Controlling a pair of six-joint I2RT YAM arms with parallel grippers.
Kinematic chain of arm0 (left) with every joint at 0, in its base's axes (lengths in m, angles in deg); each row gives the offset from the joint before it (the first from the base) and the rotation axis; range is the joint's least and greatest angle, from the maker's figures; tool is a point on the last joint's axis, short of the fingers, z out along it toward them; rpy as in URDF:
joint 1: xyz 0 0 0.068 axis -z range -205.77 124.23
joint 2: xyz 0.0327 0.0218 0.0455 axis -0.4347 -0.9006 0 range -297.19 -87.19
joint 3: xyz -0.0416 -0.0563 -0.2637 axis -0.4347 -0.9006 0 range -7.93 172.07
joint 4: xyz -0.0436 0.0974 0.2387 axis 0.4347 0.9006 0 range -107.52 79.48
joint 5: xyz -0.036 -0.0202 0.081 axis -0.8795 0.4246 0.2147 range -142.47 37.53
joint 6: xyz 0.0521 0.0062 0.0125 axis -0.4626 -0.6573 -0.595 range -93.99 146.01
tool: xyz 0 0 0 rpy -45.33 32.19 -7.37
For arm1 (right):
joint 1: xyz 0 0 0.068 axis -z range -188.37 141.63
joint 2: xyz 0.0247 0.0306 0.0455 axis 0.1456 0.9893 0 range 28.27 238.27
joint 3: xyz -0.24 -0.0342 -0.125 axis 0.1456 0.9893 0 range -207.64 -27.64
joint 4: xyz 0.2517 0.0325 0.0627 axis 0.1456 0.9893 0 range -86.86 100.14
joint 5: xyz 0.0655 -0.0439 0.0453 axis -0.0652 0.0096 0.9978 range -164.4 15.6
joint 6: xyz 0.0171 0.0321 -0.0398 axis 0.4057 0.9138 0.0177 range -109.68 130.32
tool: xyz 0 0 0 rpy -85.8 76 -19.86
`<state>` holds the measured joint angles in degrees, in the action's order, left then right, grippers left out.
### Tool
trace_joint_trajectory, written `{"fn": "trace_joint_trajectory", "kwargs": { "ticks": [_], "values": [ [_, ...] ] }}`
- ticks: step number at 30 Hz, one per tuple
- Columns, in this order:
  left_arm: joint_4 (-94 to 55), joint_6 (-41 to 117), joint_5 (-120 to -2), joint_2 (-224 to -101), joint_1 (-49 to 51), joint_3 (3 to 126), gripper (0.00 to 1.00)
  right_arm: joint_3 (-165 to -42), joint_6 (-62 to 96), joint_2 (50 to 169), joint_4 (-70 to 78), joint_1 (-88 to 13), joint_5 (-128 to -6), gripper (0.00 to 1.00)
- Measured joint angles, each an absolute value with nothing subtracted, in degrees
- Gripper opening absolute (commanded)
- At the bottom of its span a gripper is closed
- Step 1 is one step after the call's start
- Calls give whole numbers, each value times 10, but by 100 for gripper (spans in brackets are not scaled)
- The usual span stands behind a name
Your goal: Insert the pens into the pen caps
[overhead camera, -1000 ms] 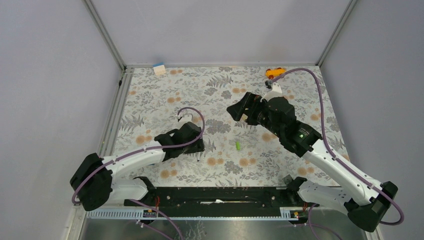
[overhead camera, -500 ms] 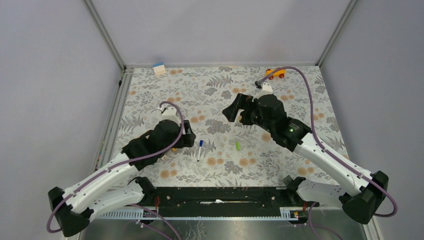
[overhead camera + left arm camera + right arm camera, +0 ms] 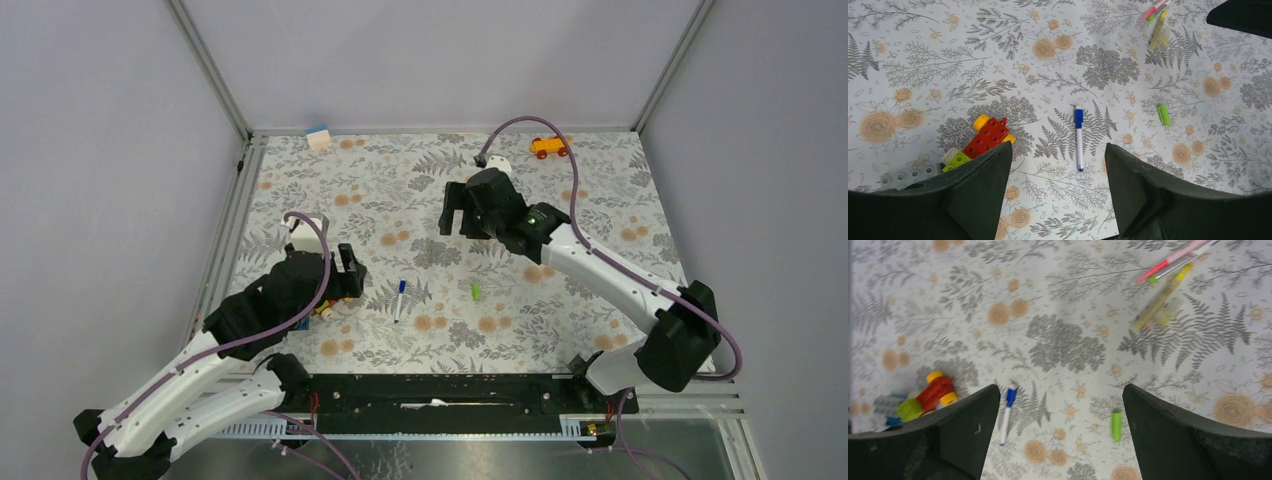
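The robot will lower its right gripper next, to the gripper's right in the wrist view, onto the pale yellow pen's body, which is below the gripper and has its tip close to the other pens.
A white pen with a dark blue end lies on the flowered mat, just right of my left gripper. In the left wrist view this white pen lies ahead of the open, empty left gripper. A lime green pen cap lies alone to the pen's right. My right gripper hangs open above the mat's middle. Its wrist view shows the white pen, the green cap, and a pink-red pen beside a pale yellow pen farther off.
Red, green and yellow toy bricks lie under the left gripper's near side. An orange toy car stands at the back right. A small white and blue block sits at the back left edge. Grey walls enclose the mat.
My left gripper has drawn back to the left and opened wider, uncovering the white pen on the mat. The right gripper has shifted left and toward the back.
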<state>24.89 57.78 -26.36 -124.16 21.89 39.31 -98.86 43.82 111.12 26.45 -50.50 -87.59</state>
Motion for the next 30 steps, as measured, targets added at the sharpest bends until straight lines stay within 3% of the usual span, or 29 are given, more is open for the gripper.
{"fn": "trace_joint_trajectory", "kwargs": {
  "ticks": [11,18,30],
  "values": [
    [262,573,-247,-1234,219,393,75,-1045,442,1265,284,-368,-884,99],
    [262,573,-243,-1223,219,393,75,-1133,444,1376,314,-362,-883,89],
    [262,573,-241,-1223,219,393,75,-1168,454,1457,328,-362,-884,64]
  ]
}}
